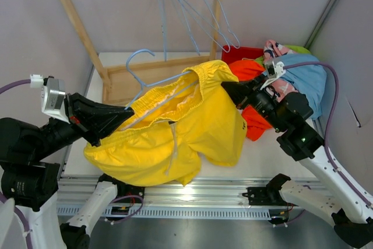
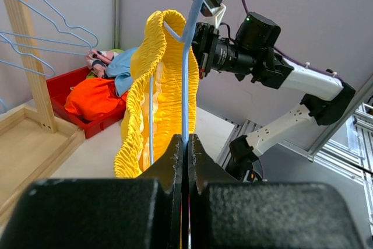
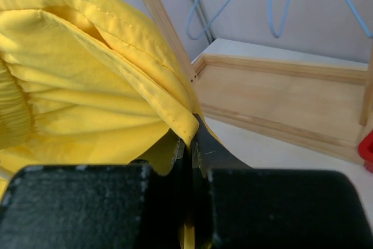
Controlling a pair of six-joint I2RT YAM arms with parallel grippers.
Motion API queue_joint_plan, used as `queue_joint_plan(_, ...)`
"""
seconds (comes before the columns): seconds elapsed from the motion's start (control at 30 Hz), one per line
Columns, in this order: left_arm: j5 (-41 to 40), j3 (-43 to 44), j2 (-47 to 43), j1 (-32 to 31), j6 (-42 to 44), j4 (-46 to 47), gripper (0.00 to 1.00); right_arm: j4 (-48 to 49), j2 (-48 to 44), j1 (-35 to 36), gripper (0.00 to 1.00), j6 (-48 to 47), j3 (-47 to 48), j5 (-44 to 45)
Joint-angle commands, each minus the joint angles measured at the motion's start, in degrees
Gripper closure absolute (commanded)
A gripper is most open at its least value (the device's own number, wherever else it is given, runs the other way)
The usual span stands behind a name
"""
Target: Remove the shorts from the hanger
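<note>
My right gripper is to move outward over the piled shorts (image 1: 301, 79) next and let go of the yellow shorts, as they lie outward and to the gripper's right in the top view.
The yellow shorts (image 1: 186, 126) hang spread between my two grippers above the table, waistband up, still threaded on a light blue wire hanger (image 1: 140, 65). My left gripper (image 1: 125, 114) is shut on the hanger's wire (image 2: 187, 86) at the left side of the shorts (image 2: 163, 86). My right gripper (image 1: 227, 88) is shut on the yellow fabric's edge (image 3: 157, 86) at the hem of a leg. Orange shorts (image 1: 247, 74), light blue shorts (image 1: 306, 80), patterned pink shorts (image 1: 274, 48) and a lime green bit (image 1: 298, 49) lie piled at the back right.
A wooden rack (image 1: 87, 33) with several empty blue wire hangers (image 1: 192, 10) stands at the back, on a wooden base (image 3: 280, 94). A red bin (image 1: 239, 55) sits under the pile of shorts. Grey walls close the sides.
</note>
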Motion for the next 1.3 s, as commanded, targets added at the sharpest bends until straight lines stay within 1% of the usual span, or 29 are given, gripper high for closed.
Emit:
queue_joint_plan(0.0,-0.9,-0.12,0.64,-1.34,0.98,2.17,1.0,2.74,0.24,-0.92,1.0,-3.17,1.69,8.37)
queue_joint_plan(0.03,-0.9,-0.2,0.82,-2.48,1.59,1.73,1.0,2.47,0.59,-2.93,1.0,-3.61,2.65,12.66)
queue_joint_plan(0.1,-0.9,0.24,1.17,-4.15,3.25,-0.11,1.0,1.68,1.21,-7.23,1.0,-2.22,3.71,14.64)
queue_joint_plan(0.13,-1.33,0.59,1.52,-6.07,3.87,-0.9,1.0,1.59,2.17,-13.87,1.0,-0.82,4.67,12.73)
queue_joint_plan(0.2,-2.04,0.94,1.7,-7.75,5.54,-2.74,1.0,1.76,3.32,-21.63,1.0,4.71,5.64,8.07)
queue_joint_plan(0.23,-2.56,1.03,1.87,-9.24,5.9,-3.45,1.0,1.76,4.71,-28.37,1.0,6.56,6.17,5.35)
queue_joint_plan(0.3,-3.97,1.2,1.96,-10.48,7.04,-4.77,1.0,1.67,6.57,-32.99,1.0,10.0,8.1,1.73)
queue_joint_plan(0.33,-4.24,1.46,2.05,-11.88,7.31,-5.04,1.0,1.59,7.53,-34.66,1.0,10.62,9.06,0.94)
queue_joint_plan(0.37,-4.67,1.29,2.31,-12.5,7.57,-5.56,1.0,-0.76,9.54,-36.68,1.0,10.97,10.99,0.76)
queue_joint_plan(0.4,-4.85,1.9,2.4,-13.12,8.09,-6.35,1.0,-1.22,10.52,-37.31,1.0,10.97,11.96,0.76)
queue_joint_plan(0.53,-7.75,2.78,3.19,-15.23,9.59,-8.2,1.0,-3.68,13.95,-37.84,1.0,11.41,14.61,0.85)
queue_joint_plan(0.63,-9.94,3.23,4.25,-15.23,10.47,-9.17,1.0,-4.39,13.61,-37.58,1.0,12.73,12.6,-1.96)
queue_joint_plan(0.67,-10.99,4.44,4.77,-15.23,10.73,-9.61,1.0,-4.3,12.82,-36.8,1.0,12.64,11.37,-2.58)
queue_joint_plan(0.77,-17.93,5.16,7.14,-15.23,10.48,-8.74,1.0,-2.99,7.38,-27.51,1.0,7.92,5.75,-5.83)
queue_joint_plan(0.8,-22.13,5.16,8.02,-15.23,9.78,-5.69,1.0,-2.55,3.8,-18.6,1.0,6.07,2.51,-4.88)
queue_joint_plan(0.83,-25.04,5.16,8.72,-15.23,9.42,-4.18,1.0,-1.76,2.02,-13.81,1.0,2.48,0.92,-4.0)
queue_joint_plan(0.87,-28.37,5.16,9.25,-15.23,8.98,-1.2,1.0,-1.23,0.7,-9.24,1.0,1.06,-0.32,-2.69)
queue_joint_plan(0.9,-31.45,5.59,9.95,-15.23,8.63,0.13,1.0,-1.14,-1.14,-4.93,1.0,-0.18,-1.2,1.24)
queue_joint_plan(0.93,-38.27,6.03,11.96,-15.23,8.98,0.93,1.0,-1.49,-1.42,2.08,1.0,-1.32,-1.3,3.02)
queue_joint_plan(0.97,-42.17,6.73,13.03,-15.23,9.24,2.15,1.0,-3.4,-1.42,4.67,1.0,-3.59,-0.69,4.52)
queue_joint_plan(1.0,-45.95,8.74,13.99,-15.23,9.59,2.69,1.0,-4.47,-1.08,6.7,1.0,-4.57,0.36,7.58)
queue_joint_plan(1.03,-49.38,9.11,15.31,-15.23,9.77,3.48,1.0,-5.61,-0.12,9.24,1.0,-5.45,1.59,8.65)
queue_joint_plan(1.07,-53.33,9.55,15.67,-15.23,10.12,5.14,1.0,-7.45,0.42,9.79,1.0,-6.85,4.21,10.75)
queue_joint_plan(1.13,-54.42,11.92,16.11,-15.23,10.56,5.42,1.0,-8.08,1.91,9.88,1.0,-8.71,7.13,12.96)
queue_joint_plan(1.17,-54.77,13.14,16.29,-15.23,10.65,4.03,1.0,-7.91,2.7,9.8,1.0,-10.02,10.88,15.06)
queue_joint_plan(1.2,-55.04,13.59,16.29,-15.23,11.17,3.14,1.0,-7.99,3.84,9.53,1.0,-12.82,13.53,20.82)
queue_joint_plan(1.23,-55.56,13.42,16.2,-15.23,11.52,2.09,1.0,-7.65,6.81,9.01,1.0,-14.32,16.43,23.75)
queue_joint_plan(1.27,-56.78,13.16,15.51,-15.23,12.22,-0.1,1.0,-7.29,8.58,7.0,1.0,-15.99,19.59,26.65)
